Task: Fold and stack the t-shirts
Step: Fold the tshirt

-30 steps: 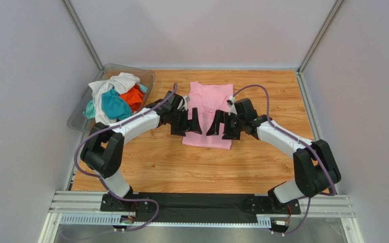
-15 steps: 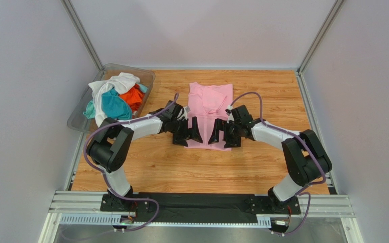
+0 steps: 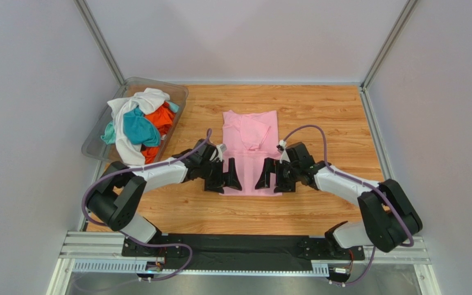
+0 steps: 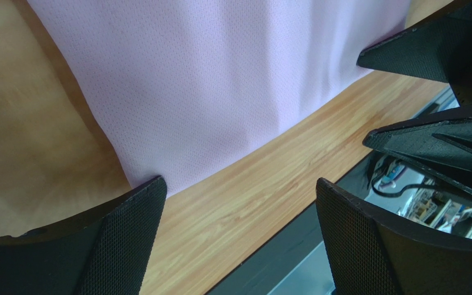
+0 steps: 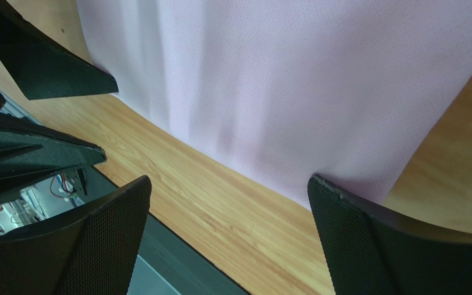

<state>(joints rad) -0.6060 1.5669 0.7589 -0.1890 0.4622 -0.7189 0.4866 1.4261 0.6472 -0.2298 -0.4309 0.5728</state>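
The shirt's bin-side near corner (image 3: 222, 193) (image 4: 169, 192) lies at one finger, so my left gripper should next move back and to the left in the top view to straddle that corner.
A light pink t-shirt (image 3: 251, 132) lies flat on the wooden table, folded into a narrow rectangle. My left gripper (image 3: 223, 178) is open at its near left corner. In the left wrist view (image 4: 238, 184) one finger (image 4: 121, 239) rests at the edge of the shirt (image 4: 220, 80). My right gripper (image 3: 275, 178) is open at the near right corner. In the right wrist view (image 5: 229, 181) one finger (image 5: 368, 239) rests on the corner of the shirt (image 5: 294, 80). White (image 3: 149, 98), teal (image 3: 137, 129) and orange (image 3: 160, 117) t-shirts lie heaped in the bin.
The clear plastic bin (image 3: 177, 92) stands at the back left of the table. Grey walls close in the back and both sides. The black base rail (image 3: 244, 246) runs along the near edge, just beyond the shirt's near hem.
Both grippers have drawn back toward the near edge, staying open. The pink t-shirt has slid nearer with them.
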